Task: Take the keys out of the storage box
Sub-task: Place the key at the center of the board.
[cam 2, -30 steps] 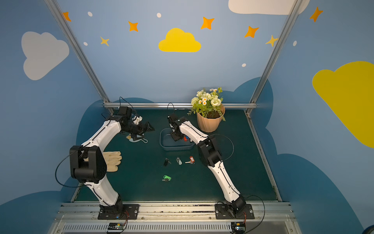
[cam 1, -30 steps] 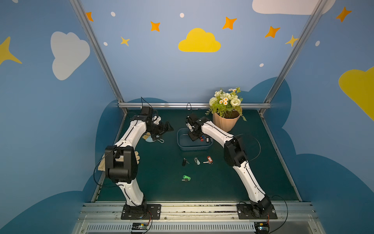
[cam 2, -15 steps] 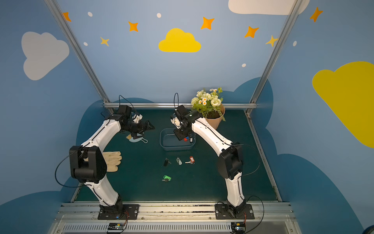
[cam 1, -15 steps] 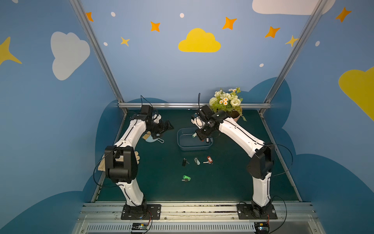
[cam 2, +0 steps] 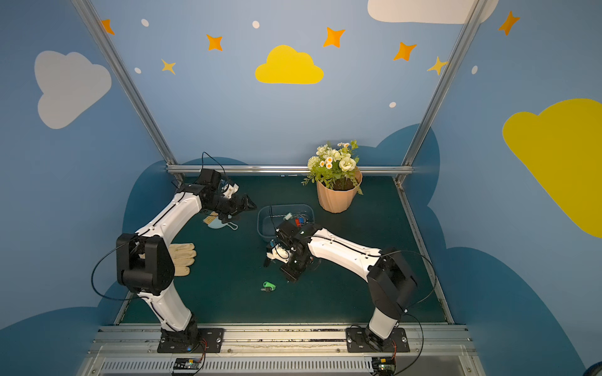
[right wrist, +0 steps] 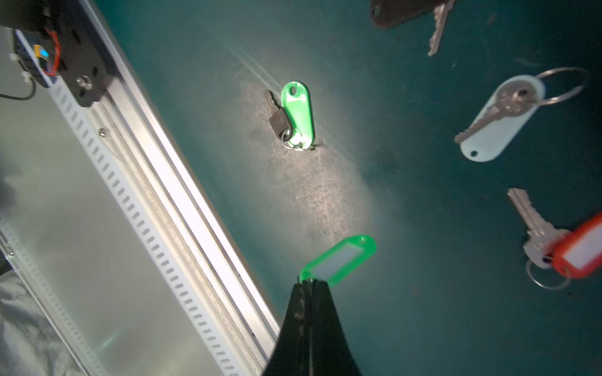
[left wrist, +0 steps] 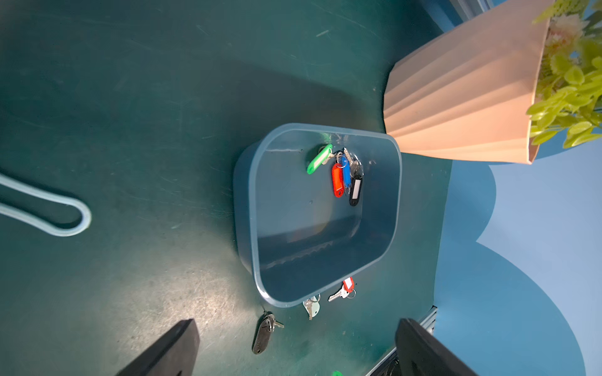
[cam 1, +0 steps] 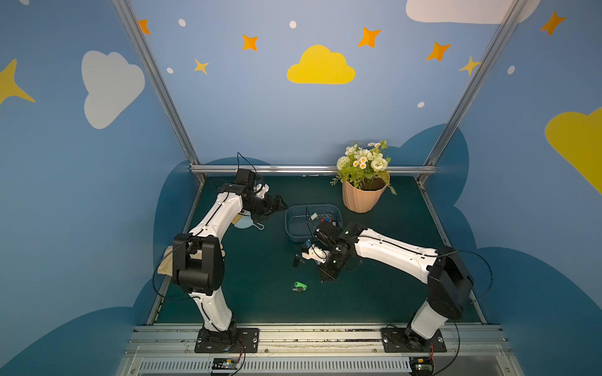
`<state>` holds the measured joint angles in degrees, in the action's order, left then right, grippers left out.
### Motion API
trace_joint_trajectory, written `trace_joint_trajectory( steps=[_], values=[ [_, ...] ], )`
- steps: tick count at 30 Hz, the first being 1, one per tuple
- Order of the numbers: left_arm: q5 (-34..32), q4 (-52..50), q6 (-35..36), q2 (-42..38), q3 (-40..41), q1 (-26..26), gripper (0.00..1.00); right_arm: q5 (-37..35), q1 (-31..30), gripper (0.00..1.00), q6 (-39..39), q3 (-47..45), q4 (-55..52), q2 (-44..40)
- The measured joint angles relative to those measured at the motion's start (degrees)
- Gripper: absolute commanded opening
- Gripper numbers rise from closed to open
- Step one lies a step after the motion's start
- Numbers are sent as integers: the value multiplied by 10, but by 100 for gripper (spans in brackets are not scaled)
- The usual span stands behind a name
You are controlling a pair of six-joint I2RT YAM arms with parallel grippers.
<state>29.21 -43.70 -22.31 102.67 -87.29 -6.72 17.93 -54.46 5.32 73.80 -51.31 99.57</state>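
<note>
I will next lower the key in my right gripper onto the bare mat [cam 1: 320, 288] [right wrist: 351, 210] beside the flat green-tagged key and release it, as that spot is clear of other keys.
The blue-grey storage box [cam 1: 298, 224] [cam 2: 268, 224] sits mid-table. In the left wrist view, keys with green [left wrist: 319, 159], red [left wrist: 337, 180], blue and black tags lie in the box [left wrist: 250, 201]. Out on the mat lie a flat green-tagged key [cam 1: 300, 286] [right wrist: 297, 112], a black-fob key [left wrist: 263, 335], a white-tagged key [right wrist: 501, 118] and a red-tagged key [right wrist: 573, 249]. My right gripper [cam 1: 325, 278] [right wrist: 311, 283] is shut on a green-tagged key [right wrist: 338, 258], just above the mat in front of the box. My left gripper [cam 1: 281, 203] [left wrist: 296, 325] hangs open left of the box, empty.
A peach ribbed flowerpot [cam 1: 361, 198] with flowers stands behind the box on the right. A light-blue brush [cam 1: 242, 221] lies under the left arm, and a pale glove [cam 2: 182, 258] lies at the left edge. The metal front rail [right wrist: 146, 182] runs close to the right gripper.
My right arm has come out of the box and swung forward over the mat with the green-tagged key in its jaws. The left arm has hardly moved.
</note>
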Motion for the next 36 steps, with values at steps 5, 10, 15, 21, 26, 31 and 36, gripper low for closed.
trace_joint_trajectory(
  steps=[5, 10, 15, 21, 26, 31, 36],
  values=[
    [-5, 17, -2, -3, 17, -9, 100, -1, -5, 0, -7, -8, 52, 43],
    [-9, 27, -4, -10, 50, -9, 100, -6, -5, 0, -21, -13, 101, 67],
    [-9, 39, -9, -31, 83, -3, 100, -26, -5, 0, -31, -35, 125, 69],
    [-5, 57, -20, -63, 108, 14, 100, -48, 3, 0, -37, -74, 136, 60],
    [-2, 70, -24, -66, 115, 15, 100, -63, 9, 2, -42, -82, 144, 53],
    [2, 74, -26, -66, 115, 16, 100, -73, 7, 37, -47, -81, 146, 54],
    [4, 75, -26, -66, 115, 19, 100, -89, 9, 47, -42, -60, 134, 51]
  ],
)
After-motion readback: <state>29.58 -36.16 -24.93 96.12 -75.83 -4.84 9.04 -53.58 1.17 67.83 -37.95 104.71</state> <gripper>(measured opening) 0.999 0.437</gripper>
